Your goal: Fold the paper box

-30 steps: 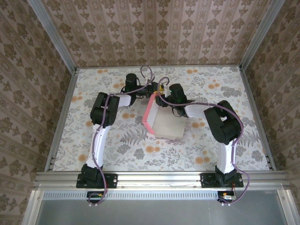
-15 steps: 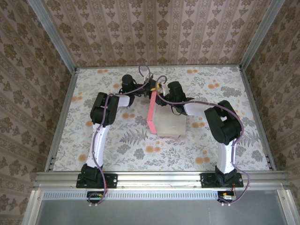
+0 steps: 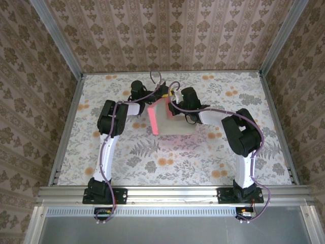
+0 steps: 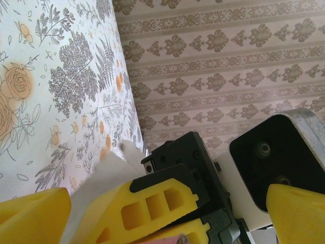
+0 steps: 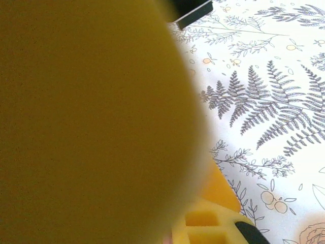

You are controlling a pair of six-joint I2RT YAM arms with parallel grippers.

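Observation:
My right gripper will next pull the pink box back toward the open cloth nearer my base and let go of it, because that clear space is back of the gripper.
The paper box (image 3: 174,122) lies at mid-table, its pale off-white inner side up, with a pink flap (image 3: 154,121) raised along its left edge. My right gripper (image 3: 172,103) is at the box's far edge, shut on the card. In the left wrist view its two yellow fingers (image 4: 152,208) are pressed together, with a pink edge at their base and white card (image 4: 99,178) beside them. My left gripper (image 3: 155,97) is at the box's far edge, open wide, its fingertips (image 4: 33,216) on either side of the right gripper. A close yellow blur (image 5: 91,117) hides most of the right wrist view.
The floral tablecloth (image 3: 127,157) covers the table, which has patterned walls on three sides and a metal rail (image 3: 172,192) along the near edge. Both arms meet at the far middle. Open cloth lies in front of the box and to both sides.
The box has moved towards the back of the table and its pink flap now leans to the left. The left gripper has opened wide and the right gripper has shut.

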